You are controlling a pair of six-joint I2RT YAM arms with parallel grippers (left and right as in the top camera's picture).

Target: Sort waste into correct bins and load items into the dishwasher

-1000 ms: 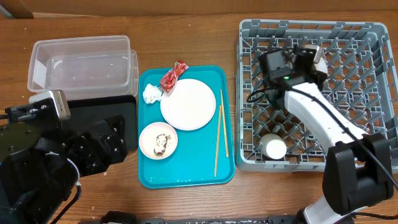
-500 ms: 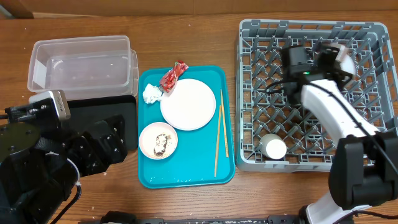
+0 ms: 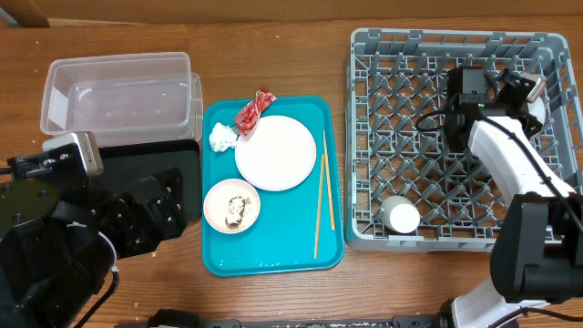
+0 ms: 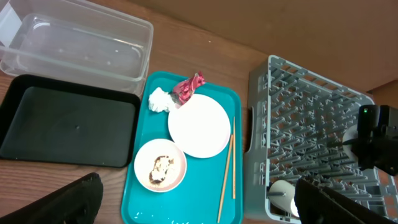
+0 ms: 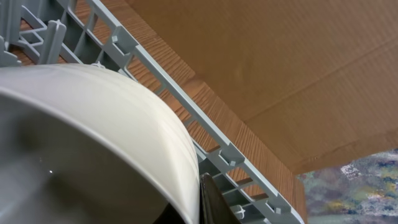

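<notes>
Next, the right gripper moves to the left in the overhead view onto the rack's middle wires and releases the cup's rim, since those pegs are empty.
My right gripper (image 3: pixel 521 91) is shut on the rim of a white cup (image 5: pixel 93 143), over the far right part of the grey dishwasher rack (image 3: pixel 455 137). One dark finger (image 5: pixel 210 200) presses this cup's outer wall. Another white cup (image 3: pixel 400 217) lies in the rack's near corner. On the teal tray (image 3: pixel 273 260) sit the pale plate (image 3: pixel 273 152), a bowl with food scraps (image 3: pixel 231 204), the red wrapper (image 3: pixel 254 111), the napkin (image 3: pixel 221 138) and the chopsticks (image 3: pixel 321 196). My left gripper (image 4: pixel 199 210) hangs open high above the tray, holding nothing.
The clear tub (image 3: pixel 118 91) stands at the back left, with the black tray (image 3: pixel 178 164) just in front of it. My left arm (image 3: pixel 55 237) fills the near left corner. A brown cardboard wall (image 5: pixel 261 56) rises behind the rack.
My right gripper has carried the white cup it holds to the right across the rack, from the rack's middle back towards its right side. The left arm and the tray's contents have not moved.
</notes>
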